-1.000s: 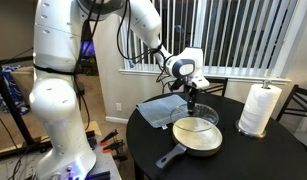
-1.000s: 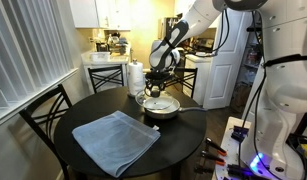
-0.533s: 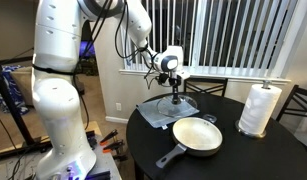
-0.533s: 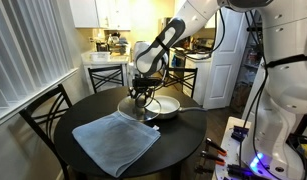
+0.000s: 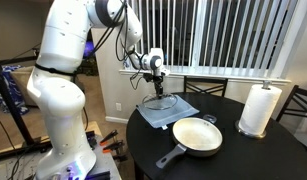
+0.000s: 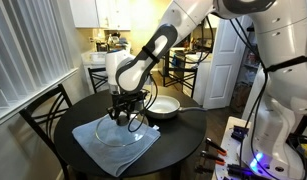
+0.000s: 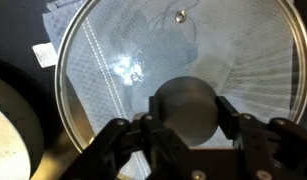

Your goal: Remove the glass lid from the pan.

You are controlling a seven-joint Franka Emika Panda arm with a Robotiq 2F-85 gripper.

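Note:
The robot should next lower its gripper and the lid down onto the folded blue-grey cloth to release the knob, since the glass still hangs above that cloth.
The glass lid (image 5: pixel 159 102) (image 6: pixel 128 128) (image 7: pixel 123 50) hangs over the folded blue-grey cloth (image 5: pixel 183 112) (image 6: pixel 98 148), away from the pan. My gripper (image 5: pixel 158 88) (image 6: pixel 127 110) (image 7: pixel 189 115) is shut on the lid's dark centre knob (image 7: pixel 188 105). Through the glass in the wrist view I see the cloth (image 7: pixel 243 60). The pan (image 5: pixel 198 137) (image 6: pixel 161 105) stands uncovered on the round black table, its cream inside showing and its dark handle (image 5: pixel 171 156) pointing toward the table edge. Its rim shows at the left of the wrist view (image 7: pixel 8 125).
A white paper-towel roll (image 5: pixel 258 108) (image 6: pixel 135 76) stands at the table's edge beyond the pan. Dark chairs (image 6: pixel 48 110) (image 5: pixel 198 86) stand round the black table (image 5: pixel 263 155) (image 6: pixel 193 135). Window blinds are behind the table in an exterior view (image 5: pixel 233 40).
My gripper carried the lid off the pan and sideways until it hangs over the cloth. The pan stayed in place and is now uncovered.

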